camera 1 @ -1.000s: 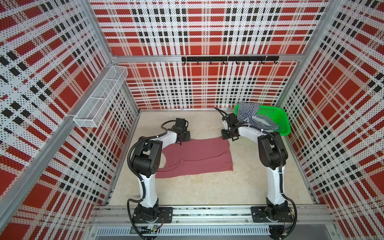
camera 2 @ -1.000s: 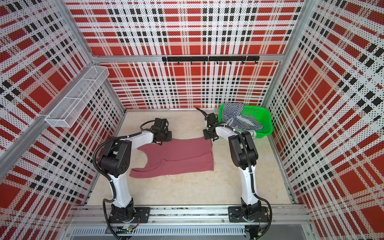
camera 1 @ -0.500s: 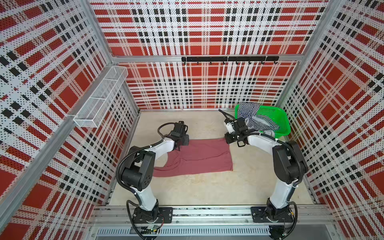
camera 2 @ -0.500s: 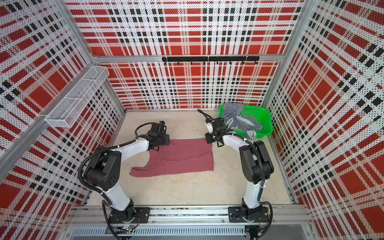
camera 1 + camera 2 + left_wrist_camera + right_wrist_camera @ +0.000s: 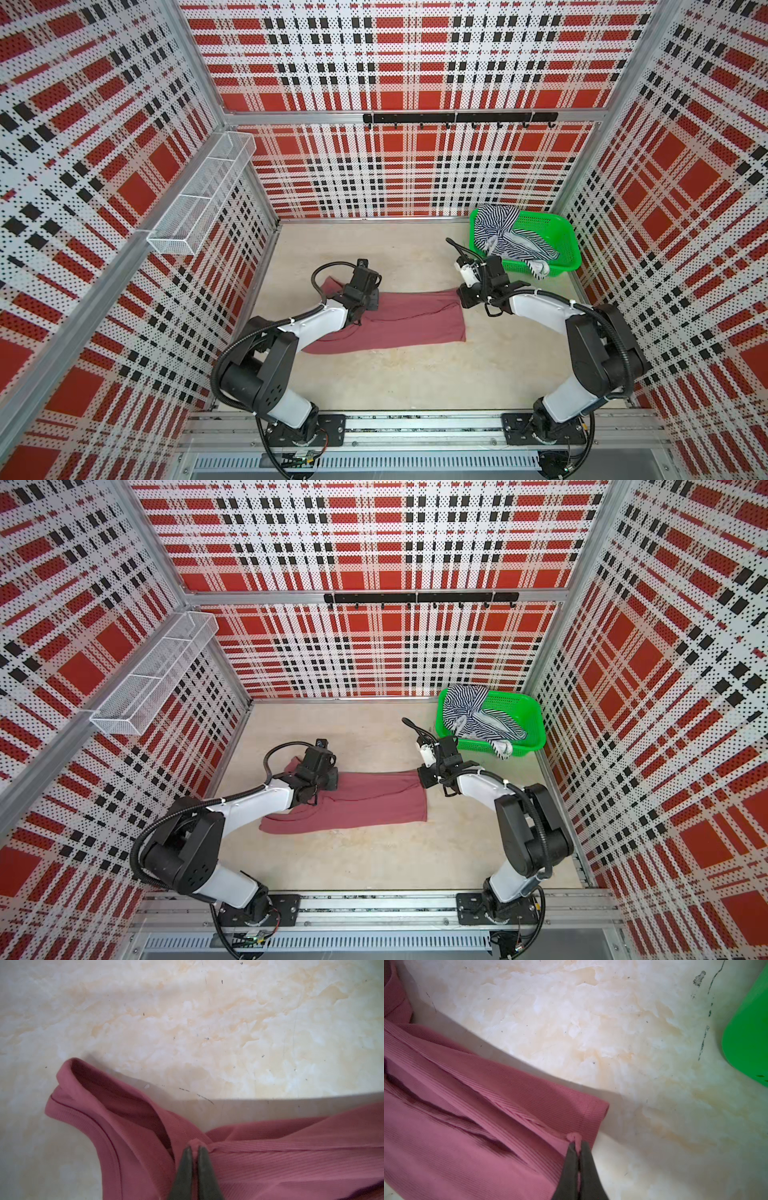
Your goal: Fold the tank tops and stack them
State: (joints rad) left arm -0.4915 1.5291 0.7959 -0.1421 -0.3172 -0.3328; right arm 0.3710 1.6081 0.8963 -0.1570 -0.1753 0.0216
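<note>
My right gripper moves back toward my base and slightly down onto the hem's middle (image 5: 463,316) next. It releases the hem's corner there, because the cloth there lies flat.
The maroon tank top (image 5: 395,322) (image 5: 365,804) lies spread in the middle of the table, straps to the left. My left gripper (image 5: 371,300) (image 5: 332,780) is shut on its far edge near the strap end, with a fold of cloth pinched between the tips (image 5: 195,1148). My right gripper (image 5: 464,299) (image 5: 424,780) is shut on the far hem corner (image 5: 576,1144). Between the two grippers the far edge runs taut. The striped tank top (image 5: 507,243) (image 5: 473,719) lies crumpled in the green basket (image 5: 559,226) (image 5: 530,712).
The green basket stands at the back right, close behind my right gripper, and its corner (image 5: 747,1043) shows in the right wrist view. A white wire shelf (image 5: 199,199) hangs on the left wall. A black hook rail (image 5: 457,118) runs along the back wall.
Both grippers have come a little toward the front with the maroon top's far edge pinched. Both arms' elbows have dropped lower and swung outward.
</note>
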